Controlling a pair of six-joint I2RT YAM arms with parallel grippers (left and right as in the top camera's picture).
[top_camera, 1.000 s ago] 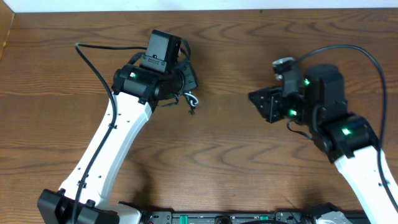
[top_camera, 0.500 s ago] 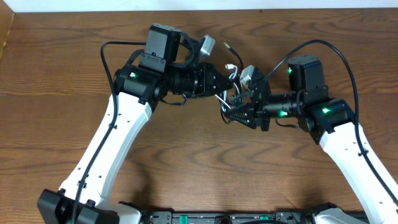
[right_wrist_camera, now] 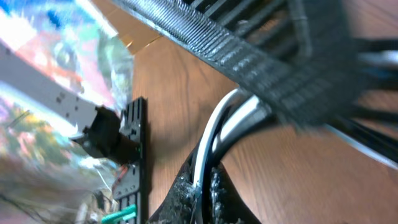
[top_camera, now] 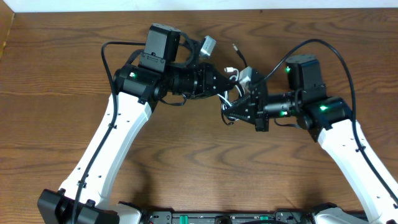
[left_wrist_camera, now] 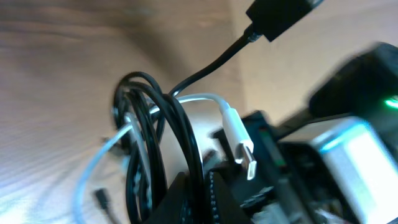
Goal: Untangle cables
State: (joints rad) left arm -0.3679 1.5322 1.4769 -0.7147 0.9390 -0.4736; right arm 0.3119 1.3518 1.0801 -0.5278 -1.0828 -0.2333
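The left gripper lowers with the tangled bundle next and releases the black cable on the bare tabletop, since that open wood lies below the left gripper.
The black and white cables form one tangled bundle point(top_camera: 229, 93), held above the table between my two grippers. My left gripper point(top_camera: 219, 83) is shut on the black cable; in the left wrist view its jaws point(left_wrist_camera: 202, 199) pinch a black loop point(left_wrist_camera: 155, 124). The white cable's flat plug point(left_wrist_camera: 241, 146) hangs beside that loop. My right gripper point(top_camera: 239, 107) faces the left one, almost touching it. In the right wrist view its jaws point(right_wrist_camera: 202, 193) are shut on the white cable point(right_wrist_camera: 214, 130) with a black strand alongside. A loose black plug end point(top_camera: 235, 45) sticks out above the bundle.
The wooden table point(top_camera: 56, 93) lies under both arms. Thick black robot cables arc over each arm, on the left point(top_camera: 106, 56) and on the right point(top_camera: 339, 59). A black rail point(top_camera: 217, 218) runs along the table's front edge.
A second ago the arms were apart, with the right gripper well off to the right. Both have since come together at the table's middle, with the bundle between them. Little has moved in the last half second.
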